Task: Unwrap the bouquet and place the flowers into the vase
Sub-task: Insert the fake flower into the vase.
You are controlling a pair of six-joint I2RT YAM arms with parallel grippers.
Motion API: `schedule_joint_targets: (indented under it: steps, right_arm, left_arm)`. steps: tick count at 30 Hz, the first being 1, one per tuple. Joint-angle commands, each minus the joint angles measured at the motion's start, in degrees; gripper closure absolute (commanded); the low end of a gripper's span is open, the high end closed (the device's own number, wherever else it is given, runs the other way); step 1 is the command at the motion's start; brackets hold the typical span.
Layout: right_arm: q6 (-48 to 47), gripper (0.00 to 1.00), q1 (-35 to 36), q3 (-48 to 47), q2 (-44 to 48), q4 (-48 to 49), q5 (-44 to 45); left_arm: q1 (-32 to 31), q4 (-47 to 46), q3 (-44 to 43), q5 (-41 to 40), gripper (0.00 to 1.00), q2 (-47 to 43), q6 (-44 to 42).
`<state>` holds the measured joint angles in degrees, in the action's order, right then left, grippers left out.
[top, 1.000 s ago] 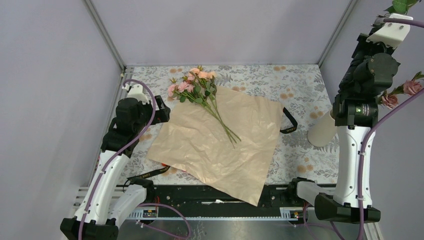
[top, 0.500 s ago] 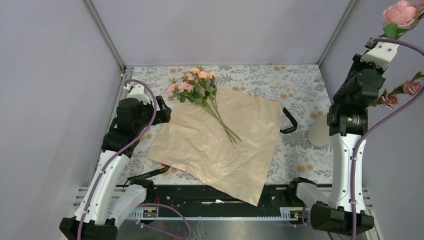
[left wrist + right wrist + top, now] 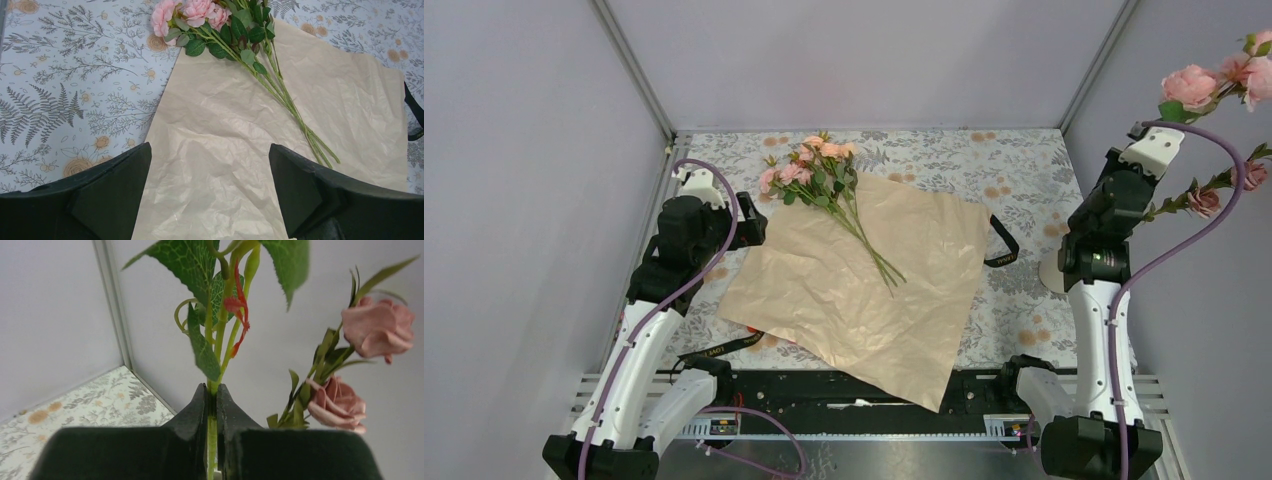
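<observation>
The robot's right gripper should next pull back and down, bring the downward-pointing stem into the cream vase (image 3: 1052, 272) (image 3: 218, 474), and then let go of the stem.
The bouquet lies unwrapped: its tan paper (image 3: 864, 285) (image 3: 225, 150) is spread flat mid-table. Several pink and peach flowers (image 3: 816, 165) (image 3: 200, 12) rest on its far left corner, stems (image 3: 290, 100) running across the sheet. My left gripper (image 3: 750, 220) (image 3: 210, 160) hovers open over the paper's left edge, nothing between its fingers (image 3: 115, 185). My right gripper (image 3: 212, 395), raised high at the right, is shut on one green stem (image 3: 216, 335) topped by several pink blooms (image 3: 1189, 85). The cream vase (image 3: 1052, 272) peeks out behind the right arm, and two mauve roses (image 3: 1224, 190) (image 3: 377, 327) show beside that arm.
A black ribbon (image 3: 1002, 240) lies at the paper's right edge and another (image 3: 714, 350) by its near left corner. The floral tablecloth (image 3: 1024, 160) is walled in by grey panels on three sides. The paper's near corner overhangs the black rail (image 3: 824, 390).
My right arm has dropped and swung slightly left with its stem, bringing the pink blooms into view and covering more of the vase. The left arm, paper and lying flowers are unmoved.
</observation>
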<state>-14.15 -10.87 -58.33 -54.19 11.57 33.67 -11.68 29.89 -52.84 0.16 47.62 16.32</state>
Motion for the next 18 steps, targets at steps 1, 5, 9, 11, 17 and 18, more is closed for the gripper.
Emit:
schedule_joint_targets:
  steps: [1,5,9,11,17,18]
  right_arm:
    - [-0.01,1.00,-0.20,3.68,2.09,7.92,5.60]
    - [0.63,1.00,-0.33,6.98,2.76,8.96,7.25]
    - [2.16,1.00,-0.95,10.22,3.50,9.26,8.92]
    - [3.60,1.00,-1.66,11.85,4.14,9.36,9.52]
    - [8.56,1.00,-3.53,16.32,4.91,8.26,9.01]
    - [9.21,1.00,-3.89,16.57,4.77,8.01,8.92]
  left_arm:
    - [-0.15,-2.56,0.10,-0.61,0.04,-0.03,-0.58]
    - [-0.13,-2.71,0.27,-0.43,0.04,0.27,-0.50]
    - [-0.10,-3.02,0.50,-0.43,0.04,0.78,-0.50]
    - [-0.09,-3.17,0.69,-0.43,0.04,0.94,-0.41]
    - [-0.09,-3.43,1.14,-0.43,0.04,1.24,-0.50]
    - [-0.09,-3.43,1.20,-0.47,0.04,1.32,-0.58]
